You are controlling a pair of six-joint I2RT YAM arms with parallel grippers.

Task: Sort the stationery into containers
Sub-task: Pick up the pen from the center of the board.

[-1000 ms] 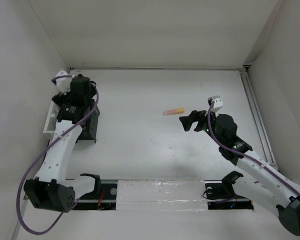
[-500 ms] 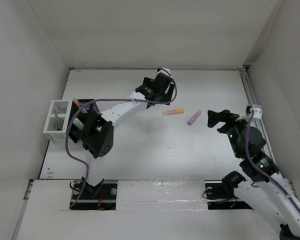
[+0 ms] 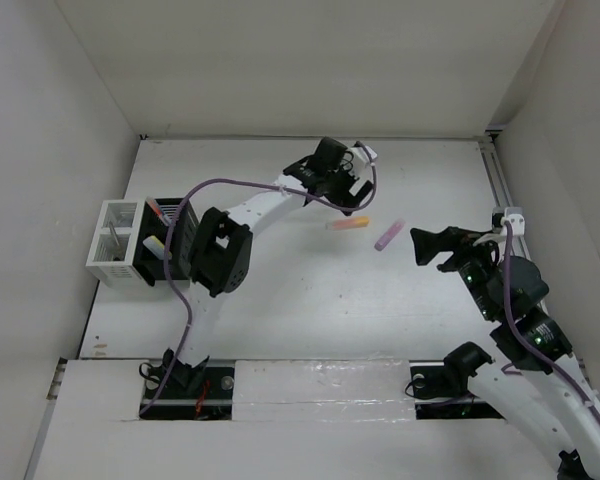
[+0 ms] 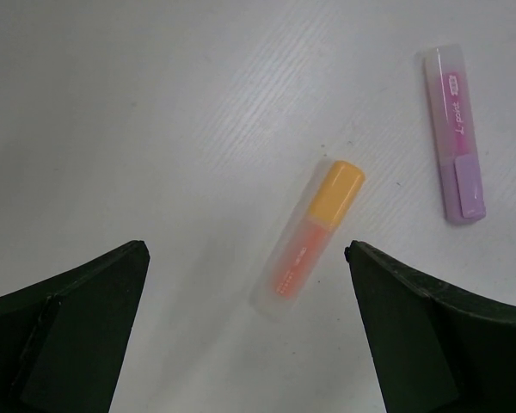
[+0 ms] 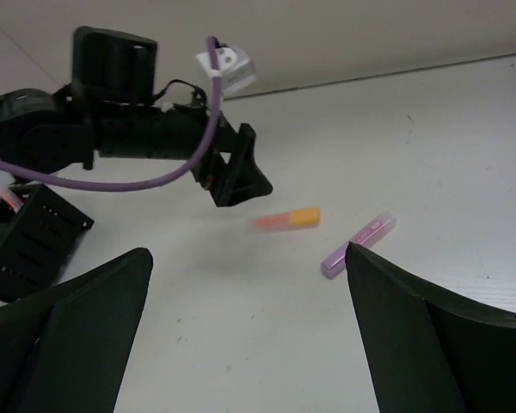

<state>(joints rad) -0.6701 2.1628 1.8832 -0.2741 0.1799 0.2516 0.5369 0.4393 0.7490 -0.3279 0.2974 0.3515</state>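
My left gripper comes down and back to the orange highlighter next, its fingertips turning to straddle its middle. The highlighter lies slantwise below and a little back.
An orange highlighter lies flat in the middle of the table, with a purple highlighter just to its right. My left gripper hovers open just behind the orange highlighter, which shows ahead of the left gripper, nearer its right finger. My right gripper stands open right of the purple highlighter, holding nothing. The white container and the black container stand at the left edge; pens and a yellow highlighter sit in the black one.
White walls close in the table on the left, back and right. A rail runs along the right edge. The left arm's purple cable arcs over the table's left half. The left gripper shows in the right wrist view.
My left arm has swung from over the containers to the table's middle, above the orange highlighter. My right gripper has drawn back to the right, uncovering the purple highlighter.
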